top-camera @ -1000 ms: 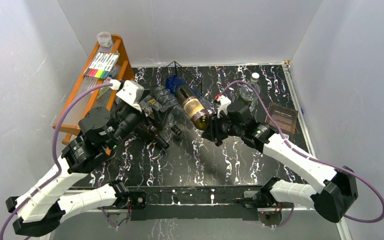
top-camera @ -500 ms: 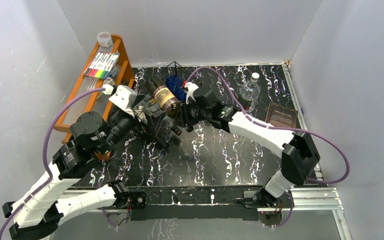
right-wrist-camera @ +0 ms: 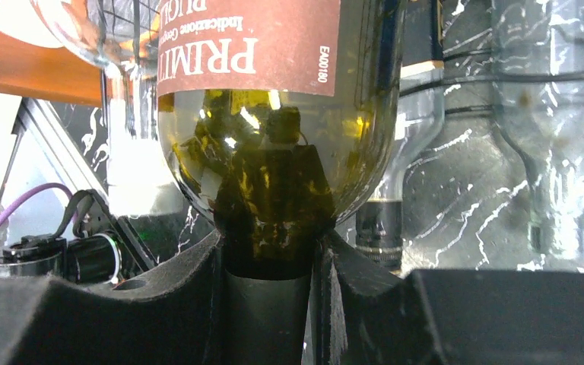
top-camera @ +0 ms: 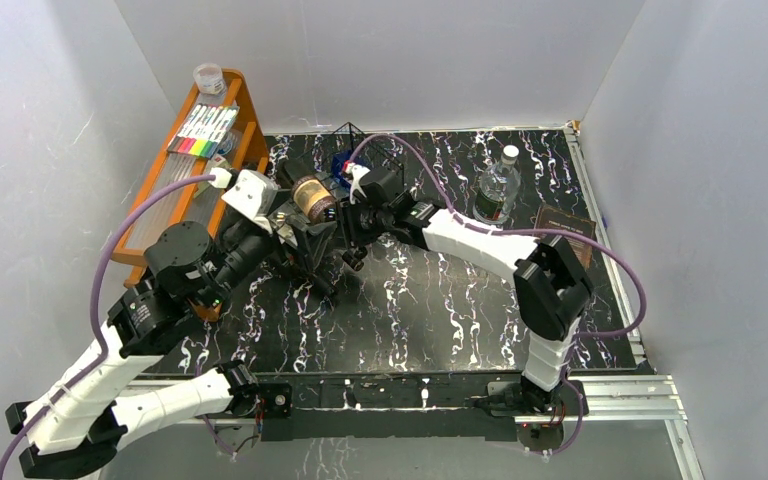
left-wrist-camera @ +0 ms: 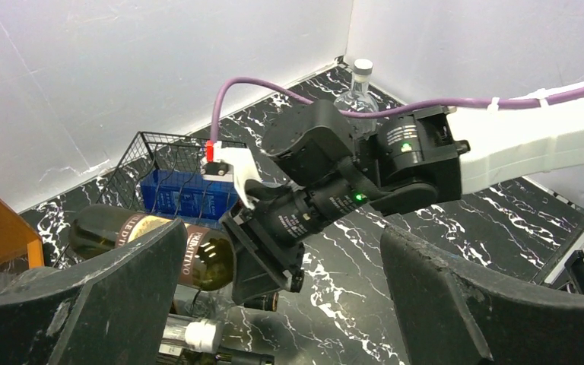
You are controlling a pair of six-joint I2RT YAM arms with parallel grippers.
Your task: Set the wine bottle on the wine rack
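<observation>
The right gripper lowers and shifts slightly toward the orange shelf next, bringing the bottle down onto the wire rack (top-camera: 357, 135), since the bottle still hangs tilted above.
The wine bottle (top-camera: 310, 197), dark green glass with a maroon and gold label, lies tilted over the low black wire wine rack (top-camera: 357, 135) at the back left. My right gripper (top-camera: 346, 222) is shut on the bottle's neck. In the right wrist view the fingers (right-wrist-camera: 163, 293) clamp the neck below the bottle's shoulder (right-wrist-camera: 266, 152), gripper (right-wrist-camera: 270, 262). My left gripper (top-camera: 308, 255) is open and empty just left of the bottle. In the left wrist view its jaws stand wide apart, gripper (left-wrist-camera: 277, 293), with the bottle (left-wrist-camera: 148, 236) and the rack's grid panel (left-wrist-camera: 156, 152) beyond.
Other bottles (left-wrist-camera: 190, 331) lie on the rack under the held one. A blue box (top-camera: 346, 166) sits inside the wire grid. An orange wooden shelf (top-camera: 175, 195) stands at the left. A clear bottle (top-camera: 497, 185) and a brown card (top-camera: 565, 225) are at the right.
My right arm has carried the wine bottle leftward from the table's middle to over the rack beside my left gripper. The left arm has shifted only slightly.
</observation>
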